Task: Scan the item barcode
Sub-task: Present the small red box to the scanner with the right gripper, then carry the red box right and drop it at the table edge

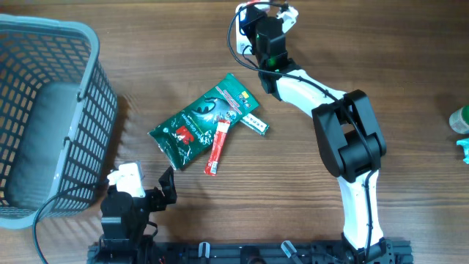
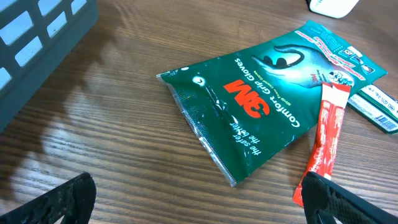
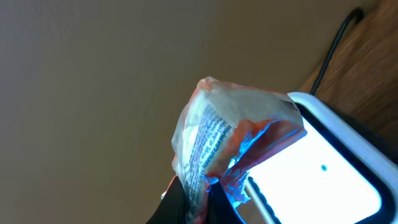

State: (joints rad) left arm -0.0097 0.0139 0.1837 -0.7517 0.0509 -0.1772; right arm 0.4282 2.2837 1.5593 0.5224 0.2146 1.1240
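Note:
The robot will carry the packet to the right in the overhead view and lower its right gripper to let go of it on the wood beyond the green bottle, because the wood there is clear.
My right gripper (image 3: 208, 186) is shut on a crinkly clear-and-orange packet (image 3: 224, 137) with small print on it. The packet is held up against the glowing white window of the scanner (image 3: 329, 168). From overhead, the right arm reaches to the table's far edge, where its gripper (image 1: 265, 33) sits over the scanner (image 1: 243, 45). My left gripper (image 2: 199, 202) stands open low over the wood near the front left, nothing between its fingers (image 2: 65, 199). Just beyond it lie a green 3M glove pack (image 2: 261, 99) and a red stick packet (image 2: 326, 140).
A grey slatted basket (image 1: 95, 51) fills the left side. The glove pack (image 1: 201, 121), the red stick (image 1: 218, 149) and a green-white strip box (image 1: 256, 123) lie mid-table. A green bottle (image 1: 460, 117) peeks in at the right edge. A black cable runs beside the scanner.

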